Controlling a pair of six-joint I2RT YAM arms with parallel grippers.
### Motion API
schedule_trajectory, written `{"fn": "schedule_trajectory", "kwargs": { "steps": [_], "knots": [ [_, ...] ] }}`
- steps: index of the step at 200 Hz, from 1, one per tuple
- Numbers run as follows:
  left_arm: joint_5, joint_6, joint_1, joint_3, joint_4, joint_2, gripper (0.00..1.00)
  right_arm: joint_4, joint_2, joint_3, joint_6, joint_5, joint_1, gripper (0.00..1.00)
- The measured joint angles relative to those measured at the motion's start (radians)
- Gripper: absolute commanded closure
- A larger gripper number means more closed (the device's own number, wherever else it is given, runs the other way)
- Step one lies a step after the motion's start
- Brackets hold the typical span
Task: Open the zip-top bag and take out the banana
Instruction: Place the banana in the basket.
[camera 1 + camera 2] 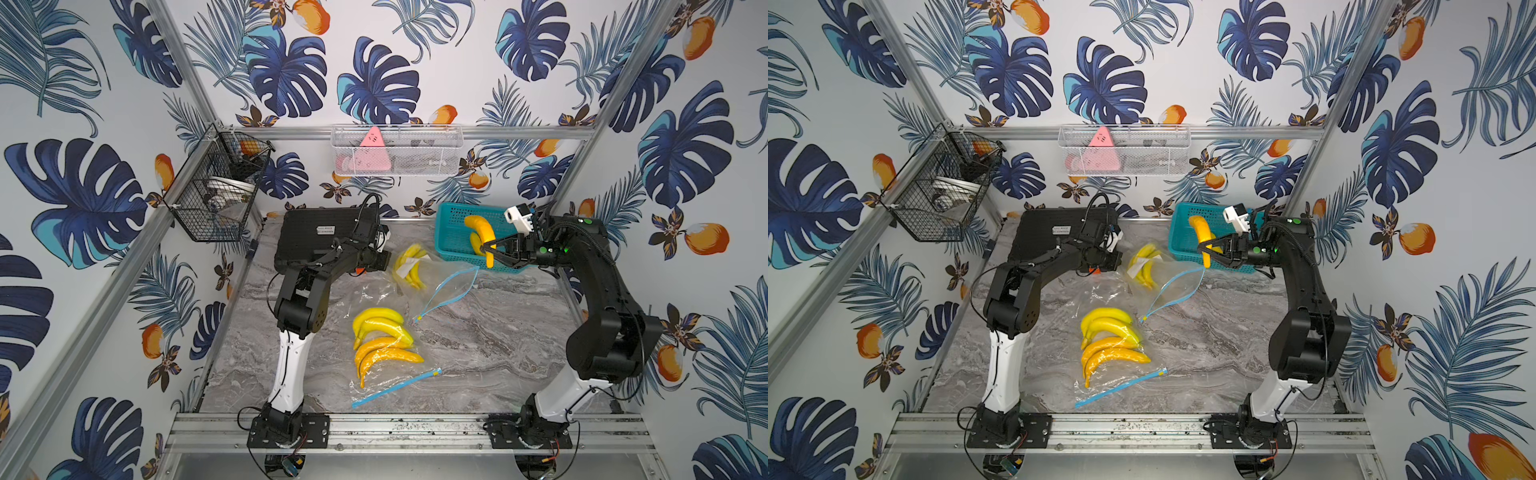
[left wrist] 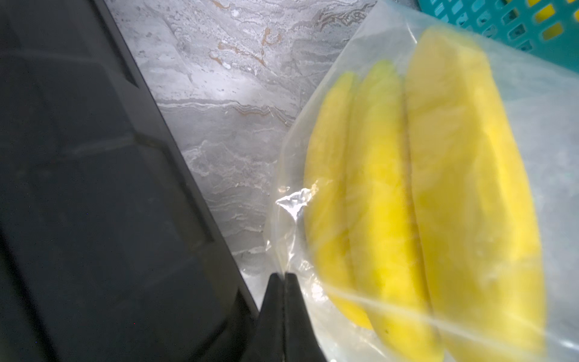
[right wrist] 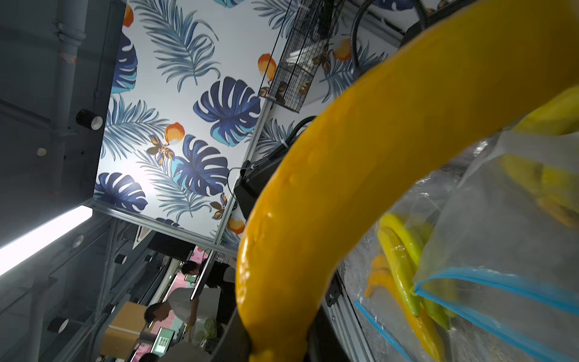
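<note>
The teal basket's side end is below, so my right gripper should next move toward it and down, clear of the banana already inside, and release my banana.
My right gripper (image 1: 487, 248) (image 1: 1204, 249) (image 3: 275, 348) is shut on an orange-yellow banana (image 1: 481, 228) (image 1: 1200, 232) (image 3: 344, 188), held upright over the teal basket (image 1: 451, 245) (image 1: 1183, 245). The clear zip-top bag (image 1: 446, 282) (image 1: 1173, 286) (image 2: 532, 109) (image 3: 501, 235) lies below it, its blue zipper mouth gaping open toward the right arm. Yellow bananas (image 1: 411, 266) (image 2: 391, 203) remain inside. My left gripper (image 1: 388, 262) (image 1: 1120, 261) (image 2: 285, 277) is shut on the bag's far corner, pinching the plastic.
A second clear bag (image 1: 386, 382) with several bananas (image 1: 382, 340) lies toward the front, its blue zipper strip (image 1: 395, 388) nearest the rail. A black case (image 1: 316, 232) stands at the back left beside my left arm. Wire baskets (image 1: 216, 187) (image 1: 397, 151) hang on the walls.
</note>
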Motion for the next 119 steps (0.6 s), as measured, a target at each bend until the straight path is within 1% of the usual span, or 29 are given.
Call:
{"fn": "schedule_trajectory", "kwargs": {
  "steps": [7, 17, 42, 51, 71, 88, 119],
  "knots": [
    [0.0, 0.0, 0.0, -0.005, 0.001, -0.003, 1.0, -0.014, 0.026, 0.022, -0.021, 0.0, -0.011, 0.94],
    [0.001, 0.0, 0.0, -0.007, 0.002, -0.005, 1.0, -0.045, 0.071, 0.059, -0.049, -0.003, -0.03, 0.98],
    [0.013, -0.001, 0.0, -0.007, 0.003, -0.005, 1.0, -0.05, 0.241, 0.146, -0.103, -0.006, -0.086, 0.98],
    [0.018, -0.001, 0.0, -0.008, 0.004, -0.005, 1.0, -0.049, 0.301, 0.163, -0.121, -0.006, -0.101, 1.0],
    [0.023, -0.001, 0.0, -0.023, 0.008, -0.014, 1.0, -0.051, 0.404, 0.172, -0.159, -0.005, -0.134, 1.0],
    [0.023, -0.001, -0.002, -0.037, 0.01, -0.033, 1.0, -0.052, 0.433, 0.15, -0.19, -0.004, -0.166, 0.99],
    [0.026, -0.001, -0.002, -0.036, 0.011, -0.038, 1.0, -0.055, 0.419, 0.098, -0.238, -0.004, -0.202, 0.96]
  ]
}}
